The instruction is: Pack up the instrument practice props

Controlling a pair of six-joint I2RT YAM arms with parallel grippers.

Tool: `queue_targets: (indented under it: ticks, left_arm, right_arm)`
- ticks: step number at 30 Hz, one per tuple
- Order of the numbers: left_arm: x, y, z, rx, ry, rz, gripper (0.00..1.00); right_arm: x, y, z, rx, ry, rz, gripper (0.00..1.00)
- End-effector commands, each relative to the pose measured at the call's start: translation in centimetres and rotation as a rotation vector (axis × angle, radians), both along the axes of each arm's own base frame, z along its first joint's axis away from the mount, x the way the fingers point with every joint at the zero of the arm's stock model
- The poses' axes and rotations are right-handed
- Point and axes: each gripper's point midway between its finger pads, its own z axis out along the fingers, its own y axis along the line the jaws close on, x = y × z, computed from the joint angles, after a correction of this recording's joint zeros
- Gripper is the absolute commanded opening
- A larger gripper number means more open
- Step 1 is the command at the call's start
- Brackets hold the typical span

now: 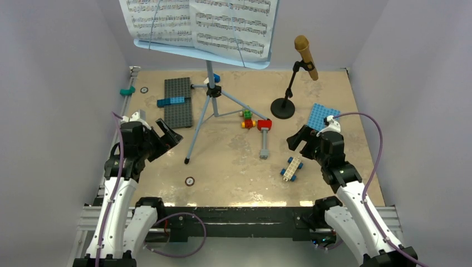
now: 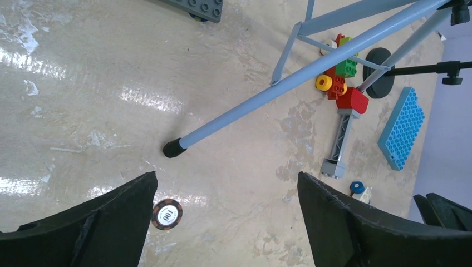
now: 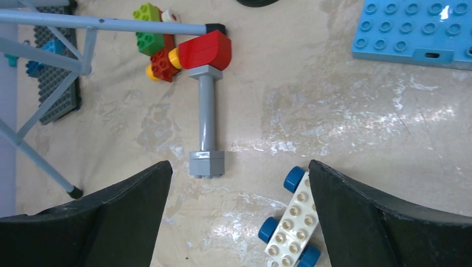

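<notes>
Next, my right gripper will move outward and up to the mic stand, tilting toward level, and close on its pole below the clip, where the pole is bare.
A light-blue tripod music stand (image 1: 210, 92) stands at the back middle, with white sheet-music pages (image 1: 200, 22) on its desk. Its near leg (image 2: 267, 94) ends in a black foot ahead of my left gripper. A gold-brown toy microphone (image 1: 306, 55) sits clipped on a black round-base mic stand (image 1: 283, 107) at the back right. My left gripper (image 1: 167, 133) is open and empty, left of the tripod. My right gripper (image 1: 298, 140) is open and empty, above the table near a white wheeled brick (image 3: 292, 222).
A dark grey baseplate (image 1: 178, 103) lies at the back left, a blue baseplate (image 1: 323, 117) at the right. Coloured bricks and a red-and-grey piece (image 1: 264, 136) lie mid-table. A poker chip (image 2: 166, 214) lies by my left finger; another chip (image 1: 144, 89) and a teal piece lie far left.
</notes>
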Motion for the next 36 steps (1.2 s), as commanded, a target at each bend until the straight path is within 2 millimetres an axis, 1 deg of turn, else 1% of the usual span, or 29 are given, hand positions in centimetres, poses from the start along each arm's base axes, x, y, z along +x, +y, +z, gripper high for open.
queue_targets:
  ticks: [1,6,8,11,13,15,18,21,23,25,26,30,31,36]
  left_arm:
    - [0.3,0.1,1.8,0.028,-0.087,-0.021,1.00]
    - [-0.1,-0.1,2.1,0.024,-0.118,-0.035,1.00]
    - [-0.2,-0.2,2.3,0.021,-0.125,-0.045,1.00]
    - [-0.2,-0.6,2.4,0.014,-0.137,-0.071,1.00]
    - [0.0,-1.1,2.4,0.001,-0.146,-0.091,1.00]
    - [0.2,-1.5,2.6,-0.015,-0.151,-0.111,1.00]
    - [0.2,-2.2,2.7,-0.036,-0.162,-0.146,1.00]
    - [0.1,-2.4,2.8,-0.046,-0.172,-0.154,1.00]
    - [0.0,-2.4,2.9,-0.044,-0.181,-0.150,1.00]
    - [-0.3,-2.3,3.1,-0.041,-0.193,-0.148,1.00]
    - [-0.3,-2.3,3.2,-0.040,-0.200,-0.147,0.99]
    - [-0.3,-2.4,3.2,-0.042,-0.204,-0.150,0.99]
    - [-0.3,-2.4,3.2,-0.043,-0.200,-0.151,0.99]
    - [-0.2,-2.2,3.2,-0.032,-0.205,-0.133,0.96]
  right_arm:
    - [1.0,1.4,2.5,0.058,-0.091,0.051,0.99]
    - [1.5,0.2,2.9,0.054,-0.105,-0.028,0.99]
    - [1.9,0.1,3.8,0.043,-0.176,-0.023,0.96]
    - [2.4,0.3,6.9,0.001,-0.303,0.028,0.95]
    - [2.9,-0.1,8.8,-0.044,-0.371,0.027,0.94]
    - [4.0,-0.6,10.8,-0.064,-0.446,-0.008,0.94]
    - [6.0,-0.9,13.5,-0.100,-0.501,-0.033,0.99]
    - [8.4,-1.0,15.1,-0.149,-0.521,-0.058,0.99]
    - [9.9,-1.1,15.8,-0.179,-0.554,-0.073,0.98]
    - [11.4,-1.0,15.9,-0.196,-0.567,-0.086,0.97]
    - [12.4,-0.7,15.3,-0.207,-0.555,-0.082,0.97]
    - [15.2,-0.1,14.1,-0.247,-0.533,-0.085,0.94]
    - [15.9,-0.1,14.3,-0.256,-0.543,-0.099,0.93]
    - [18.3,-0.5,14.1,-0.301,-0.575,-0.160,0.87]
